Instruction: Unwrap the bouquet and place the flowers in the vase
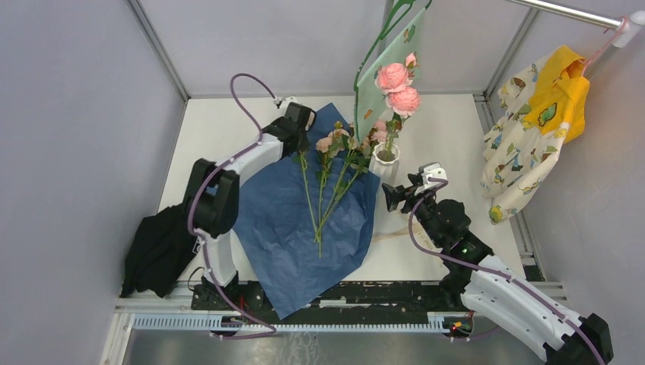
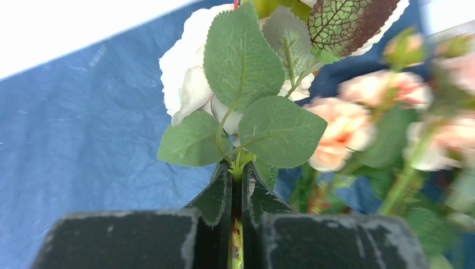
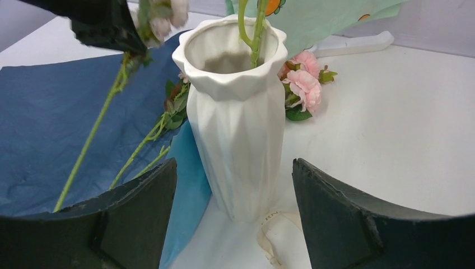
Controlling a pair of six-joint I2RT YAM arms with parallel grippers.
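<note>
Next, my left gripper goes up and over to the vase's opening (image 1: 387,154), then lowers and releases the rose, so that its long stem clears the vase's rim.
The bouquet's blue paper (image 1: 289,228) lies spread flat, navy side up, with several long-stemmed flowers (image 1: 328,179) loose on it. At the paper's far edge my left gripper (image 1: 300,128) is shut on the green stem (image 2: 236,168) of a cream rose (image 2: 182,78), just below its leaves. That stem (image 3: 95,131) slants down to the paper. The white ribbed vase (image 1: 384,162) (image 3: 235,112) stands right of the paper and holds two pink roses (image 1: 399,87). My right gripper (image 3: 232,163) stands open, its fingers (image 3: 143,196) pointing at the vase, not touching it.
A green patterned cloth on a hanger (image 1: 395,46) hangs behind the vase. A yellow and cream garment (image 1: 536,129) hangs at the right. A black cloth (image 1: 160,247) lies at the left edge. Cream ribbon (image 3: 274,230) curls on the table by the vase's foot.
</note>
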